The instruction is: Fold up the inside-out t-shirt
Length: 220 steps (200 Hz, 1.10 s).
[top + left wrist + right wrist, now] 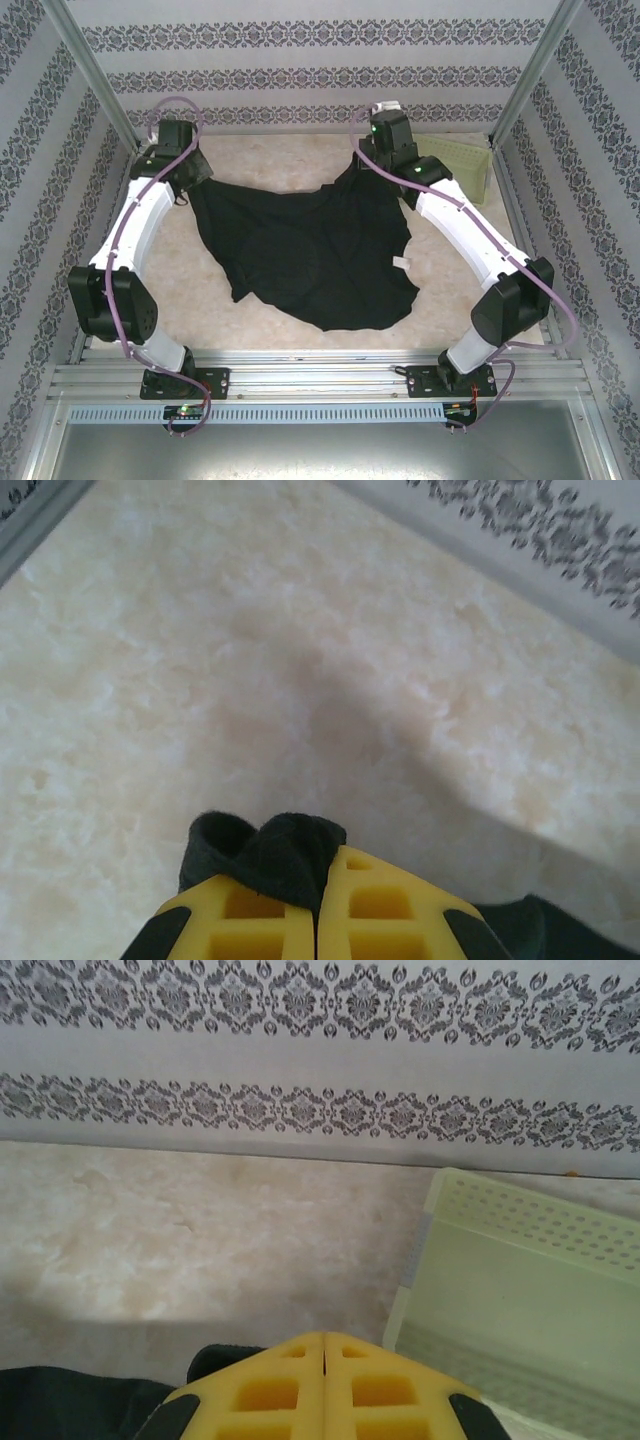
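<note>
I will next pull the corner of the black cloth back and down onto the bare near tabletop with my left gripper and let go, because the cloth sags toward the near edge of the table.
The inside-out t-shirt is a plain black cloth stretched between both grippers at the far side of the table. Its middle sags toward the near edge, and a small white tag shows at its right border. My left gripper is shut on the shirt's left corner. In the left wrist view a bunch of black fabric pokes out between the closed yellow fingers. My right gripper is shut on the shirt's right corner, and black cloth peeks out just left of its closed fingertips.
A pale green perforated basket stands at the back right, close to the right gripper, and its rim is near in the right wrist view. Patterned walls enclose the marbled table on three sides.
</note>
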Each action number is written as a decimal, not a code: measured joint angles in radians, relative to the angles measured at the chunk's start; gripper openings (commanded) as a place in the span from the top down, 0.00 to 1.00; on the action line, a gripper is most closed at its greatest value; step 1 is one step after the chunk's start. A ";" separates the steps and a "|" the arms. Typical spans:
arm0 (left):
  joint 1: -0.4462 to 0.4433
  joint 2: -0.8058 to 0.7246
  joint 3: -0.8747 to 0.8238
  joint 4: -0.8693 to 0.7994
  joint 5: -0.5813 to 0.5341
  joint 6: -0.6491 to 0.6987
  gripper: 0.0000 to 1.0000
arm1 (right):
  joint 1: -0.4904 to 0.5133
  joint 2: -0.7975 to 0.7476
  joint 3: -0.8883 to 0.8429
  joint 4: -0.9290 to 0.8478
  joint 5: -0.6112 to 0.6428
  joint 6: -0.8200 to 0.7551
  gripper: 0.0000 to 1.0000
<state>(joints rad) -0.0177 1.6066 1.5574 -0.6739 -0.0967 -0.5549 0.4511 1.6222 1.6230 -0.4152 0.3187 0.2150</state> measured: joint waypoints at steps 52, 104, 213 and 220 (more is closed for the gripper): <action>0.091 0.243 0.681 -0.109 0.055 0.002 1.00 | -0.104 0.189 0.612 -0.068 -0.069 -0.001 1.00; 0.168 0.261 1.045 -0.221 0.111 0.029 1.00 | -0.124 0.246 1.019 -0.187 -0.142 0.000 1.00; 0.188 -0.570 -0.752 0.134 0.302 -0.124 0.96 | -0.075 -0.389 -0.604 0.022 -0.297 0.212 1.00; 0.188 -0.582 -0.816 0.138 0.319 -0.131 0.93 | -0.075 -0.425 -0.685 0.023 -0.298 0.243 1.00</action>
<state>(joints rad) 0.1703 1.0245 0.7418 -0.5354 0.2222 -0.6861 0.3759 1.1969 0.9382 -0.3920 0.0204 0.4583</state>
